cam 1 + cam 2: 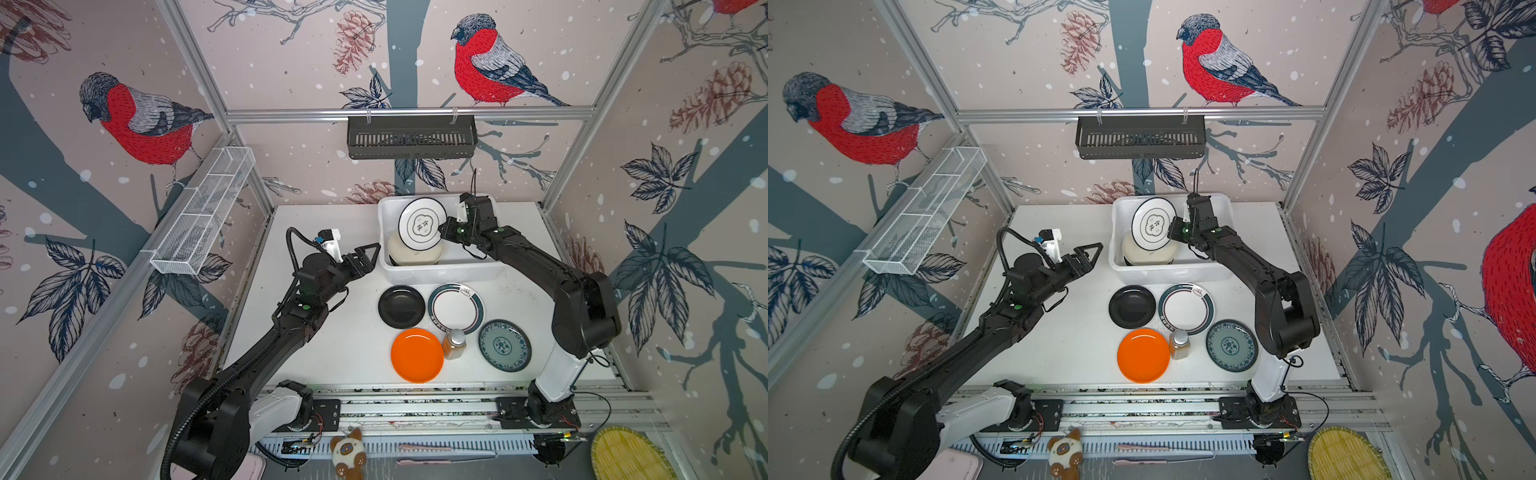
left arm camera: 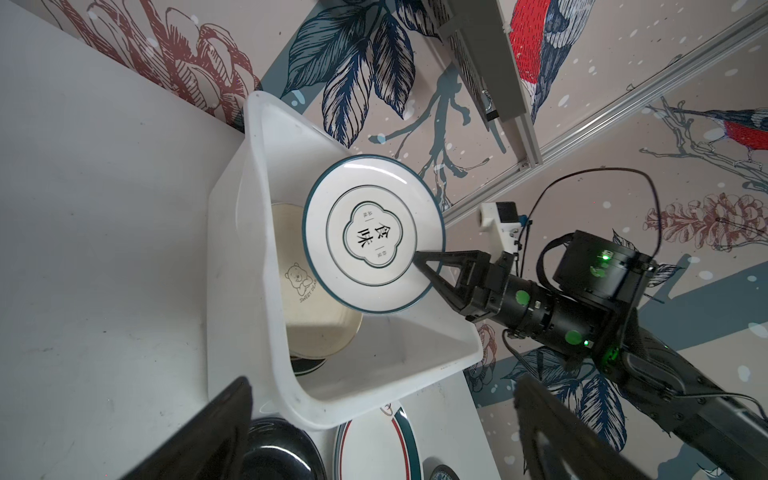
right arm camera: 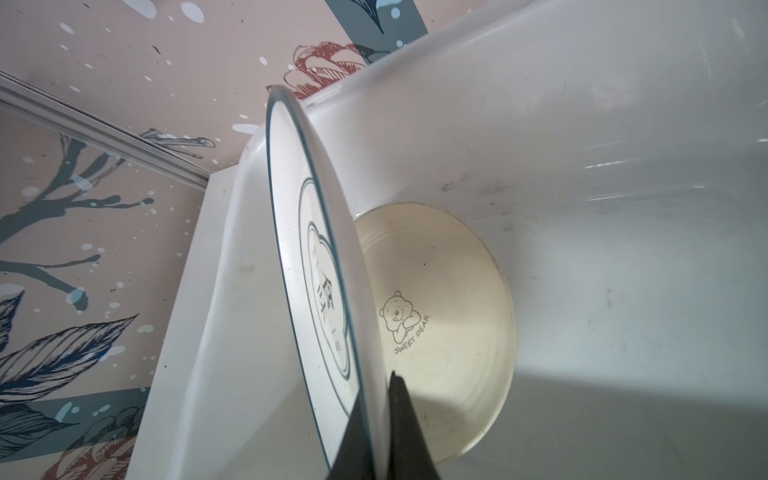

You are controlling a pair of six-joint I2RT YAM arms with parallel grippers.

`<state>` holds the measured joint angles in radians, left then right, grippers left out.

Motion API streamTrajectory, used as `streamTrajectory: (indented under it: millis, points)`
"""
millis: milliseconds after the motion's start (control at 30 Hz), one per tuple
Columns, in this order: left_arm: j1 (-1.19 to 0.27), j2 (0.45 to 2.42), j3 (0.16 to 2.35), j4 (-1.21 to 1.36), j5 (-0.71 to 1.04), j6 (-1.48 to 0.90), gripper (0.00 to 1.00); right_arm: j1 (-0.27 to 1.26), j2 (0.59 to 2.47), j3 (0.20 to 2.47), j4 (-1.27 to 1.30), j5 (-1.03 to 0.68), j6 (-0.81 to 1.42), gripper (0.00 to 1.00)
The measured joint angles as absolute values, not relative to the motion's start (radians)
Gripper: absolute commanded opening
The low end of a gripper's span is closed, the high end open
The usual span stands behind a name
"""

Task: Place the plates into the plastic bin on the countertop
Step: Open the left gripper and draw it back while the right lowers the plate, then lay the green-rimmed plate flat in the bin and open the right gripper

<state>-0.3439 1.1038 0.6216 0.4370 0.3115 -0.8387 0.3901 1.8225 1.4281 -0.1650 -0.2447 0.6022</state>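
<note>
The white emblem plate's rim still hangs tilted above, so my right gripper will next move down toward the cream plate in the bin and release it.
My right gripper is shut on the rim of a white emblem plate, holding it tilted inside the plastic bin. Below it in the bin lies a cream plate. A black plate, a teal-rimmed plate, an orange plate and a blue-green patterned plate lie on the countertop in front of the bin. My left gripper hangs open and empty beside the bin's left wall.
A small amber bottle stands among the countertop plates. A black slotted rack hangs on the back wall and a wire mesh basket on the left wall. Aluminium rails border the front edge.
</note>
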Motion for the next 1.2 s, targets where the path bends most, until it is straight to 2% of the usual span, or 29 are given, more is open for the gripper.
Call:
streamTrajectory:
  millis: [333, 500, 567, 667, 900, 1000, 1100, 1200]
  points:
    - [-0.344, 1.056, 0.614, 0.397, 0.281, -0.823, 0.97, 0.373, 1.971, 1.522, -0.189, -0.292, 0.603, 0.0]
    - [-0.344, 1.051, 0.614, 0.372, 0.262, -0.813, 0.97, 0.375, 2.028, 1.54, -0.191, -0.316, 0.603, 0.06]
    - [-0.344, 1.051, 0.614, 0.367, 0.258, -0.812, 0.97, 0.376, 2.041, 1.545, -0.188, -0.325, 0.611, 0.16]
    - [-0.344, 1.053, 0.614, 0.36, 0.257, -0.809, 0.97, 0.379, 2.053, 1.552, -0.185, -0.328, 0.609, 0.24]
    - [-0.344, 1.057, 0.614, 0.355, 0.236, -0.803, 0.97, 0.379, 2.075, 1.565, -0.185, -0.32, 0.607, 0.35]
    - [-0.343, 1.058, 0.614, 0.352, 0.236, -0.793, 0.97, 0.379, 2.083, 1.575, -0.186, -0.316, 0.606, 0.47]
    - [-0.343, 1.057, 0.613, 0.347, 0.234, -0.785, 0.97, 0.385, 2.085, 1.586, -0.192, -0.31, 0.605, 0.54]
    - [-0.341, 1.056, 0.61, 0.346, 0.232, -0.778, 0.97, 0.392, 2.094, 1.609, -0.203, -0.302, 0.598, 0.65]
